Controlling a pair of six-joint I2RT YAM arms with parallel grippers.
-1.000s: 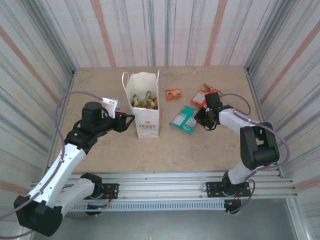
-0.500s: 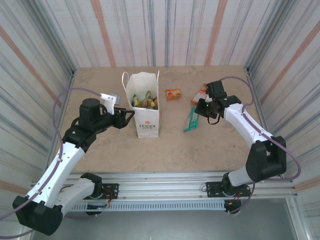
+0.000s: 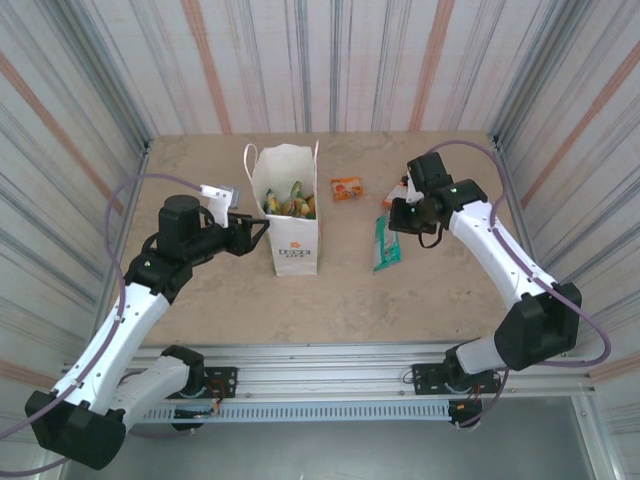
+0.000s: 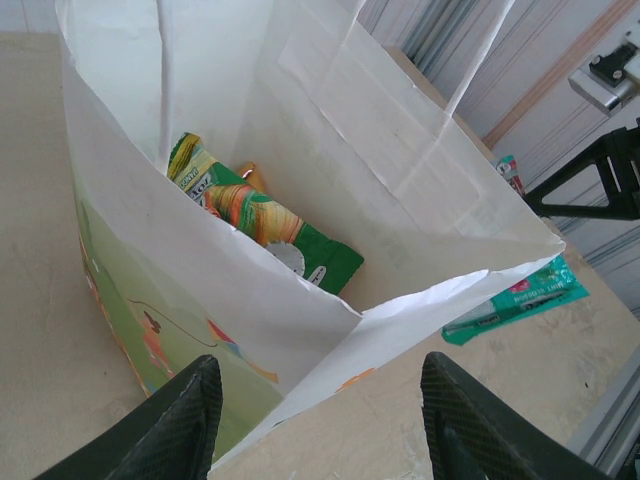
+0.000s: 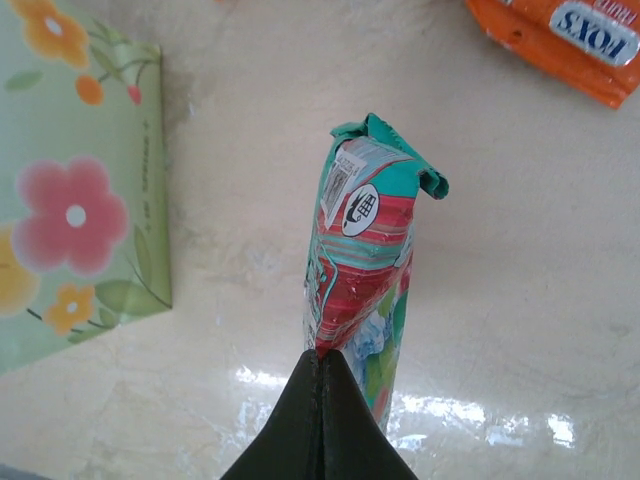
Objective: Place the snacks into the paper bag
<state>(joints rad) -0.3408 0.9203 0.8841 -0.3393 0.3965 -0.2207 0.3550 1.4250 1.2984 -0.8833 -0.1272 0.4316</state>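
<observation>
I need to raise my right gripper next and swing it outward toward the bag's opening (image 3: 287,182) to release the teal packet, because the packet hangs beside the bag's tall side.
The white paper bag (image 3: 296,240) stands upright left of the table's centre, with several snacks (image 3: 290,203) inside; a dark green packet (image 4: 275,225) lies on top. My left gripper (image 3: 262,228) is open at the bag's left side, and the bag's near corner (image 4: 350,320) sits between its fingers (image 4: 175,425). My right gripper (image 3: 398,214) is shut on the teal packet (image 3: 386,243), which hangs edge-on above the table (image 5: 365,250). A tiny orange packet (image 3: 347,188) and an orange "FOX'S" packet (image 5: 575,35) lie behind it.
Striped corrugated walls (image 3: 330,60) close in the beige table (image 3: 340,295) on three sides. An aluminium rail (image 3: 330,355) runs along the near edge. The bag's green floral side (image 5: 70,200) is left of the hanging packet.
My right gripper, shut on the teal packet, has lifted it nearly straight up off the table; it now hangs edge-on. The left arm has barely moved.
</observation>
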